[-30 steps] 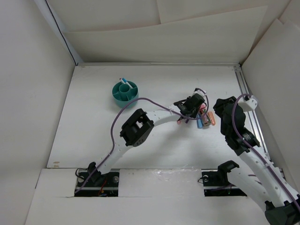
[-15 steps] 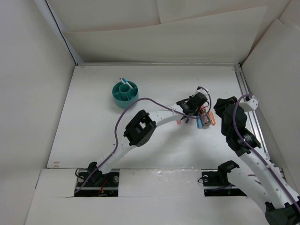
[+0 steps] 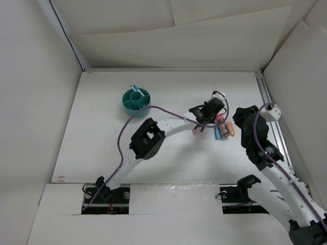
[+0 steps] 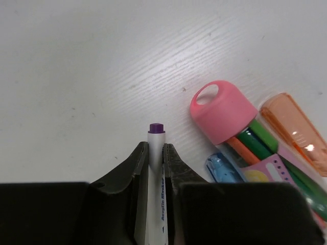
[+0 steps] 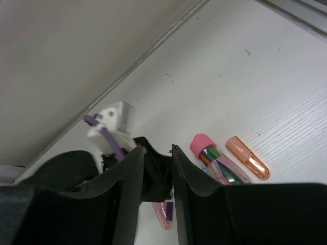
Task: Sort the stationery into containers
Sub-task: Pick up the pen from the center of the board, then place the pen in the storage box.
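The left gripper will rise, swing over the teal organiser bowl [image 3: 136, 100] and let go next, because the bowl, which already holds a white pen, is to the gripper's left in the top view.
My left gripper [image 4: 156, 153] is shut on a thin white pen with a purple tip [image 4: 156, 133], held just above the table beside the pile. In the top view this gripper [image 3: 210, 109] is at the right of centre. The pile [image 3: 224, 130] holds a pink-capped tube of coloured pens [image 4: 225, 109], an orange stick [image 4: 294, 133] and a blue stick [image 4: 220, 171]. A pink stick [image 3: 195, 131] lies apart to the left and also shows in the right wrist view [image 5: 166, 215]. My right gripper [image 5: 156, 168] is open and empty, above the pile. The teal organiser bowl [image 3: 136, 100] sits far left with a white pen [image 3: 134, 88] in it.
An aluminium rail [image 3: 269, 102] runs along the table's right edge. White card walls enclose the table at the back and sides. The left arm's purple cable [image 3: 153, 108] arcs over the table between the bowl and the pile.
My left gripper shifted slightly towards the pile, shut on the purple-tipped pen, then moved back up and to the left with it. The right arm has barely moved.
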Motion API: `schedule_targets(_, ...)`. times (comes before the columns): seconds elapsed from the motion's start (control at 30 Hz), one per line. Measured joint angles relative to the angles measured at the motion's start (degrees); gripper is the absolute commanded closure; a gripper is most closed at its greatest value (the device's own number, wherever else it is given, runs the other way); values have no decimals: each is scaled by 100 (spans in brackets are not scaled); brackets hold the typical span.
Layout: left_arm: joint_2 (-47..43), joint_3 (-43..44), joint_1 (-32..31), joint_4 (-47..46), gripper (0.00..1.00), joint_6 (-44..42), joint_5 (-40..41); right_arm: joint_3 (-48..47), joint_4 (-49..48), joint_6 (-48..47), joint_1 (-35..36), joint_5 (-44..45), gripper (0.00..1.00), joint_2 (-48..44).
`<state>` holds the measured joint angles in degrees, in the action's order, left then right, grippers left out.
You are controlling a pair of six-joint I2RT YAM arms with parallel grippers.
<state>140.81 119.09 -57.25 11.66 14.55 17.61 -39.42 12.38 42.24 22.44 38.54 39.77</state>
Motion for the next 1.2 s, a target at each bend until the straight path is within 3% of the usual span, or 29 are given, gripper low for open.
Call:
schedule_targets(0.23, -1436, -330, 452, -282, 100, 363, -225, 4, -4, 0, 0, -9, 66, -2)
schedule_targets(0.53, -2863, -920, 2350, -719, 100, 826, 66, 4, -13, -28, 0, -177, 66, 0)
schedule_targets(0.77, -2922, -1504, 3193, -774, 100, 826, 1032, 4, -48, -44, 0, -304, 66, -39)
schedule_targets(1.0, -2787, -1565, 3217, -1064, 100, 330, 2037, 4, -55, -81, 0, -396, 66, -44)
schedule_targets(1.2, -2109, -1410, 3195, -1416, 100, -109, 2653, 4, -90, -105, 0, -413, 66, -90)
